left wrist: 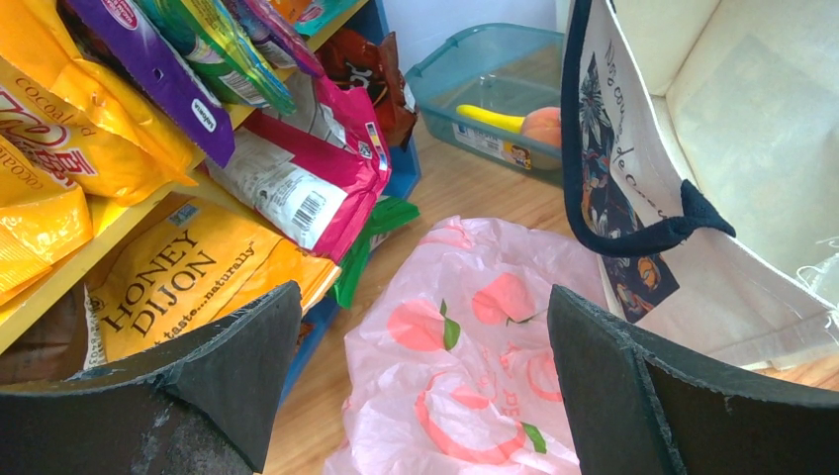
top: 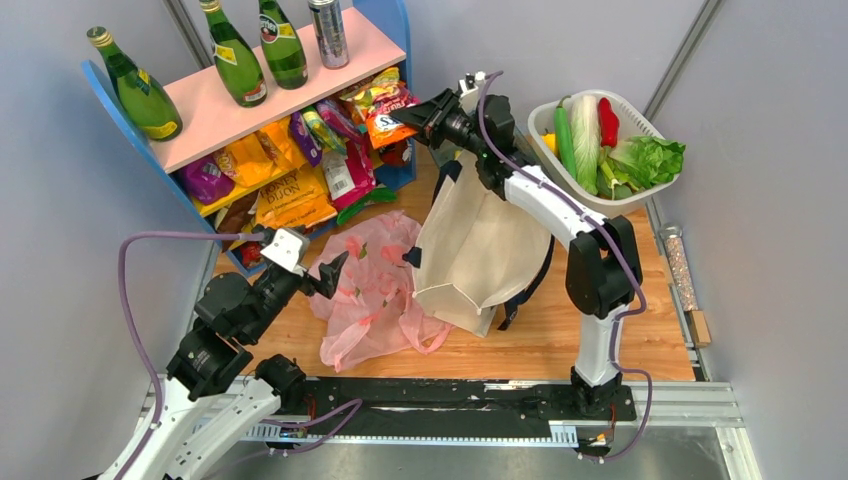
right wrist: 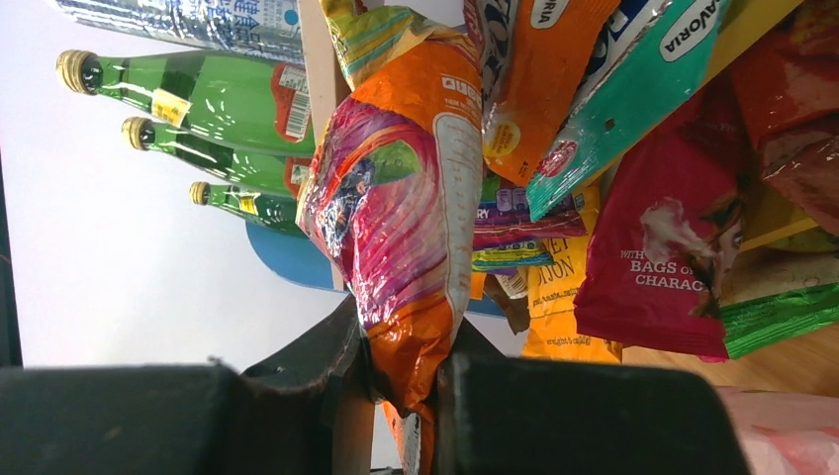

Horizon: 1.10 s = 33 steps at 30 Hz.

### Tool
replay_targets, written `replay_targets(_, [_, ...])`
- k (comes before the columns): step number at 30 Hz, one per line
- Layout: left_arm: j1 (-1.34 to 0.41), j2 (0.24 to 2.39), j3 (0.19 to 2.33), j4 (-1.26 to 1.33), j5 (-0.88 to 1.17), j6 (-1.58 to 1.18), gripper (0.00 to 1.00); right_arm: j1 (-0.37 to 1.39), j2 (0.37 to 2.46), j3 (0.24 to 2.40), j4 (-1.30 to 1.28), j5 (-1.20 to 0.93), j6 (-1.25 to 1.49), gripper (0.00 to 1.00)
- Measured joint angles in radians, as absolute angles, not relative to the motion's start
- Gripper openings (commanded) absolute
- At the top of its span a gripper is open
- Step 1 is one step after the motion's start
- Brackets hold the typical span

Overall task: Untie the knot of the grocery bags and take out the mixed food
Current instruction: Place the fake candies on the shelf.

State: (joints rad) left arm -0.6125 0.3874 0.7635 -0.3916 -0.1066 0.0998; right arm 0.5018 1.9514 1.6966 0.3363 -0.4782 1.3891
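The right gripper will push left in the top view to the snack row under the pink board (top: 356, 93) (right wrist: 503, 64) and let go of the packet where similar packets stand.
The pink plastic bag (top: 375, 290) lies slack and crumpled on the wooden table; no knot shows on it. The cream tote (top: 475, 245) with navy handles stands right of it. My left gripper (top: 325, 275) is open and empty at the pink bag's left edge; in the left wrist view (left wrist: 423, 297) the bag (left wrist: 475, 366) lies between its spread fingers. My right gripper (top: 420, 115) is raised by the shelf, shut on an orange and magenta crisp packet (top: 390, 115), which hangs from the jaws in the right wrist view (right wrist: 406, 198).
A basket (top: 640, 112) at the back right holds cucumber (top: 565, 140), pale cabbage, red pepper (top: 607, 120) and lettuce (top: 650, 160); banana (left wrist: 490, 119) and peach (left wrist: 541, 126) show in a separate teal tub. A blue shelf (top: 230, 100) with green bottles and snack packets stands at the back left.
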Motion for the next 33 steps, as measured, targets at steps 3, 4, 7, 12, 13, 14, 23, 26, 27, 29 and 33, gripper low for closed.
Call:
replay_targets(3, [-0.612, 0.387, 0.764, -0.392, -0.106, 0.102, 1.00, 0.504, 1.961, 1.697, 0.340, -0.469, 1.396, 0.00])
replay_targets(4, [-0.612, 0.387, 0.764, -0.392, -0.105, 0.103, 1.00, 0.505, 1.964, 1.697, 0.339, -0.468, 1.397, 0.00])
replay_targets(7, [-0.612, 0.387, 0.764, -0.392, -0.102, 0.104, 1.00, 0.508, 1.994, 1.736, 0.333, -0.466, 1.397, 0.00])
replay_targets(12, [-0.612, 0.388, 0.759, -0.393, -0.102, 0.107, 1.00, 0.508, 2.066, 1.837, 0.306, -0.458, 1.394, 0.00])
replay_targets(13, [-0.612, 0.388, 0.758, -0.393, -0.102, 0.108, 1.00, 0.508, 2.079, 1.858, 0.296, -0.456, 1.391, 0.00])
replay_targets(14, [-0.612, 0.387, 0.757, -0.393, -0.102, 0.108, 1.00, 0.508, 2.091, 1.876, 0.286, -0.453, 1.388, 0.00])
replay_targets(23, [-0.612, 0.387, 0.752, -0.393, -0.101, 0.112, 1.00, 0.521, 2.166, 2.037, 0.210, -0.433, 1.346, 0.00])
replay_targets(26, [-0.612, 0.387, 0.752, -0.393, -0.098, 0.113, 1.00, 0.524, 2.194, 2.086, 0.186, -0.424, 1.336, 0.00])
replay_targets(27, [-0.612, 0.387, 0.752, -0.393, -0.097, 0.113, 1.00, 0.525, 2.206, 2.103, 0.176, -0.422, 1.333, 0.00])
replay_targets(29, [-0.612, 0.387, 0.752, -0.393, -0.094, 0.115, 1.00, 0.529, 2.225, 2.138, 0.163, -0.418, 1.328, 0.00])
replay_targets(33, [-0.612, 0.387, 0.752, -0.393, -0.087, 0.115, 1.00, 0.536, 2.252, 2.183, 0.148, -0.408, 1.315, 0.00])
